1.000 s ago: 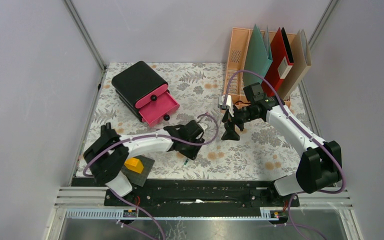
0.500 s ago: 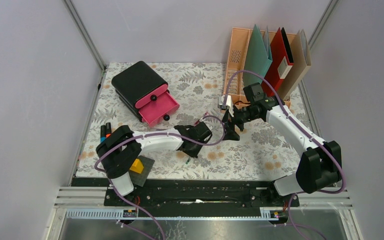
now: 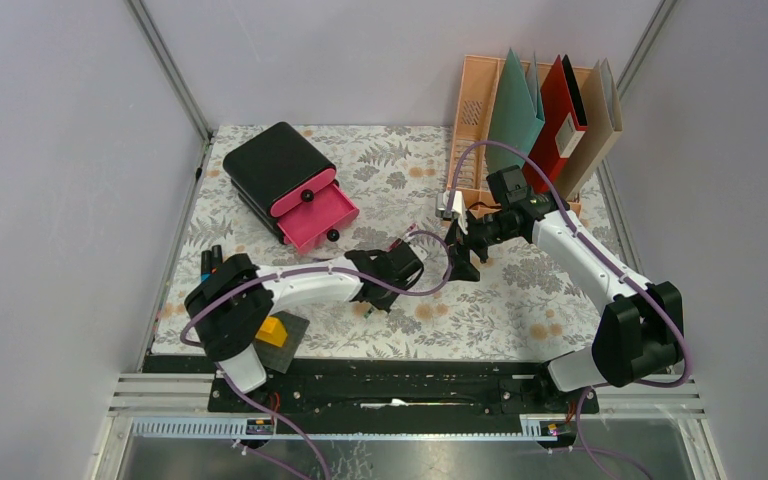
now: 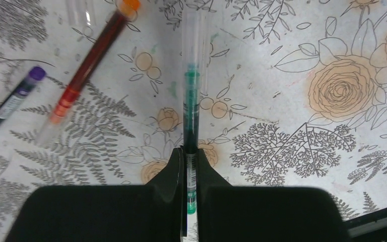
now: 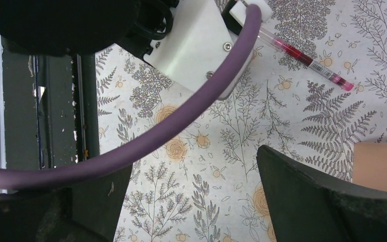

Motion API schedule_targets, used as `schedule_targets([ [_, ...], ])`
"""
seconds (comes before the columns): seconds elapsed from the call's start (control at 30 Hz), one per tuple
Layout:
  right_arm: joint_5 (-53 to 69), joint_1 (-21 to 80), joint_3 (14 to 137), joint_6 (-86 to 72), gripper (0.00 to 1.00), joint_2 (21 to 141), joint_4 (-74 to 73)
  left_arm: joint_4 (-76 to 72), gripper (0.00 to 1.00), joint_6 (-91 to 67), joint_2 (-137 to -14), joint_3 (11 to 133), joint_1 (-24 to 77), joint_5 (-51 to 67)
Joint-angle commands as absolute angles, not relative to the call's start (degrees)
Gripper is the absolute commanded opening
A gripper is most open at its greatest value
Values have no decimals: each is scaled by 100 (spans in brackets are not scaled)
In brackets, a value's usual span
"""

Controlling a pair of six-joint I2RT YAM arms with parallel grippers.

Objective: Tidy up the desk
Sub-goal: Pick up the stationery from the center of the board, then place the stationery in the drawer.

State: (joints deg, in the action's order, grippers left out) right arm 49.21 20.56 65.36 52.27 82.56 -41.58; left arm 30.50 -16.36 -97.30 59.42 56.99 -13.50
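Observation:
I will first lift my left gripper outward and left in the top view to get over the pink drawer (image 3: 320, 218), as it stands open for the green pen.
The desk (image 3: 520, 300) is covered in a pale cloth with grey ferns and orange flowers. My left gripper (image 3: 397, 268) is at mid-table; in the left wrist view it (image 4: 190, 156) is shut on a green pen (image 4: 190, 113) that points away over the cloth. An orange-red pen (image 4: 88, 65) and a purple pen (image 4: 12, 101) lie to its left. My right gripper (image 3: 460, 256) hangs just right of the left one. In the right wrist view it (image 5: 196, 201) is open and empty above the cloth, and a red pen (image 5: 307, 58) lies beyond it.
A black drawer box (image 3: 275, 165) with its pink drawer (image 3: 318, 215) pulled open stands at the back left. A peach file rack (image 3: 478, 110) with folders stands at the back right. A yellow block (image 3: 271, 329) sits on a dark pad at the near left, with pens (image 3: 210, 262) beside the left arm.
My left arm has reached rightward towards the middle of the table, bringing its gripper close to the right gripper. The right gripper has not moved.

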Motion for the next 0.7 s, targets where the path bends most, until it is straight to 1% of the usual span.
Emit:
schedule_targets([
  [0.0, 5108, 2030, 6557, 5298, 100, 8221, -4187, 2979, 0, -909, -9348, 6124, 5589, -1597],
  [0.37, 5120, 2027, 6548, 5309, 100, 8219, -4184, 3103, 0, 228, -8848, 6634, 4793, -1643],
  [0.67, 5115, 2030, 6548, 5307, 100, 8222, -4189, 3399, 0, 948, -8804, 7199, 4063, -2415],
])
